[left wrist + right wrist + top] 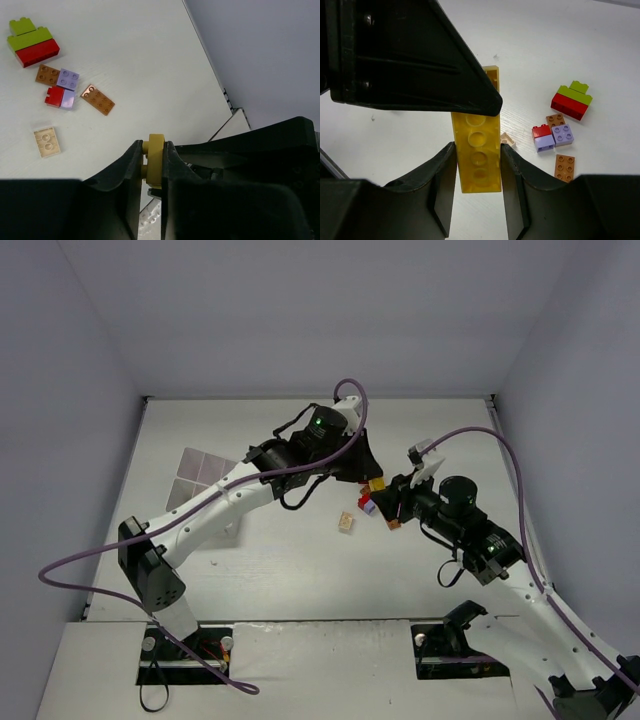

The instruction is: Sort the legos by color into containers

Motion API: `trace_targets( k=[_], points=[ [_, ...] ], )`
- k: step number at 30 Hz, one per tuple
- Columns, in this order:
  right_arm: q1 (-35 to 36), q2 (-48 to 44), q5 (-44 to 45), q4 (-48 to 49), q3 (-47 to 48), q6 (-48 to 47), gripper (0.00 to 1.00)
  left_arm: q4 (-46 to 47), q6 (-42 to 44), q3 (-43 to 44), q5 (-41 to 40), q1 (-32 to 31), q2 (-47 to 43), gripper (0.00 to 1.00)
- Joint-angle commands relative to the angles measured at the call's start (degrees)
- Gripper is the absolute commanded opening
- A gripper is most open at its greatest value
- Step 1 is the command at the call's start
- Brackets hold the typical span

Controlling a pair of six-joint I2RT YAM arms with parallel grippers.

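Observation:
The left gripper carries the yellow lego [377, 483] to the left in the top view over the white tray [200, 476] next, then releases it, because the tray's sections are divided.
A long yellow lego [377, 483] is held above the table between both grippers. My left gripper [155, 146] is shut on its broad faces; the lego [155, 160] shows edge-on between the jaws. My right gripper [477, 149] is closed against the two long edges of the same lego [476, 145]. Below lie a green-on-red stack [32, 42], an orange-brown brick [47, 75], a lilac brick [68, 78], a red-and-lilac pair [60, 96], an orange-brown plate [97, 99] and a beige plate [46, 141]. The white tray [200, 476] sits far left, apart from both grippers.
The loose legos lie in a cluster right under the two grippers [372, 495], with the beige plate [347, 522] a little to their left. The left arm [230, 502] spans the space between tray and cluster. Grey walls enclose the table on three sides.

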Motion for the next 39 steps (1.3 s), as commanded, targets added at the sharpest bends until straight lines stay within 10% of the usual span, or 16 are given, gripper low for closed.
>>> trace_targets(
  k=[1,5,11,24,39],
  points=[
    [0.2,-0.4,-0.9,3.5,0.1,-1.0,0.07,1.9,0.9,2.7,-4.1,-0.6,-1.9,0.02],
    [0.1,0.1,0.6,2.8,-0.1,-0.9,0.52,-1.3,4.3,2.2,-10.0,-0.4,-3.8,0.0],
    [0.2,2.2,2.8,0.7,0.1,-0.3,0.78,-7.5,9.5,-4.6,-21.8,2.5,-9.8,0.0],
    [0.1,5.8,8.5,-1.3,-0.4,0.6,0.78,-12.9,23.1,-29.4,-32.1,24.2,-31.3,0.0],
    [0.1,6.2,9.4,-2.6,-0.8,0.8,0.77,-3.8,31.2,-39.3,-28.8,37.7,-27.3,0.01]
  ],
)
